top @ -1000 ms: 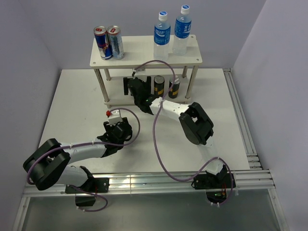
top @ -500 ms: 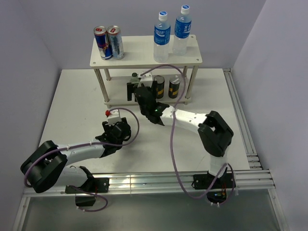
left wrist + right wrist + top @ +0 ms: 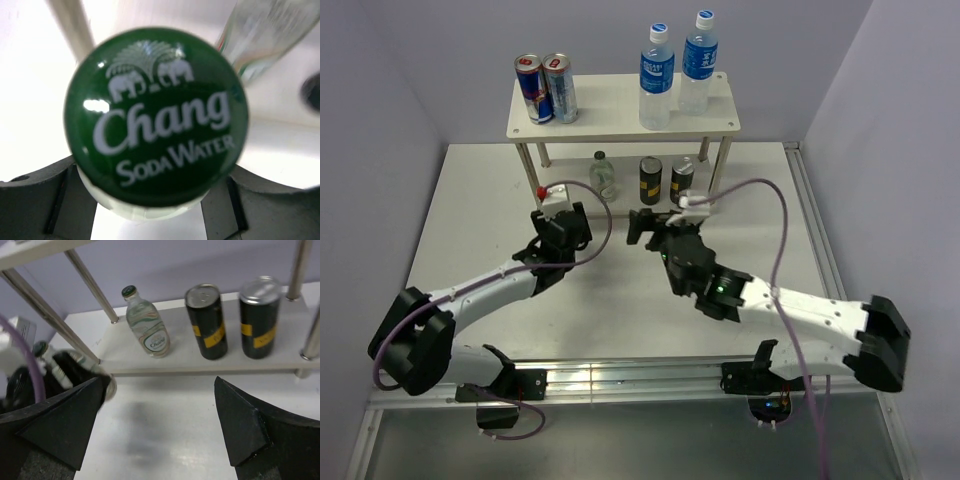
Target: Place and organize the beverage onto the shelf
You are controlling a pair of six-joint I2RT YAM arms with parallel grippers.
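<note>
The second bottle will go outward in my left gripper onto the free spot on the lower board, beside the standing green-capped bottle. My left gripper will let go of it there.
The cream shelf (image 3: pixel 610 112) carries two blue-labelled bottles (image 3: pixel 657 76) on its top board. On the lower board (image 3: pixel 190 362) stand one green-capped bottle (image 3: pixel 604 172) (image 3: pixel 146 322) and two dark cans (image 3: pixel 650 179) (image 3: pixel 206 322). My left gripper (image 3: pixel 558 228) is shut on the second green-capped bottle (image 3: pixel 155 115), just in front of the shelf's left leg (image 3: pixel 75 25); its "Chang" cap fills the left wrist view. My right gripper (image 3: pixel 648 226) (image 3: pixel 160 430) is open and empty, on the near side of the shelf, apart from it.
Two tall blue-and-silver cans (image 3: pixel 546 89) stand at the top board's left end. Thin shelf legs (image 3: pixel 90 282) frame the lower tier. The right arm's cable (image 3: pixel 775 215) loops over the table at the right.
My right gripper, already open, drew back from the green-capped bottle on the lower board toward me. My left gripper moved up toward the shelf with its bottle.
</note>
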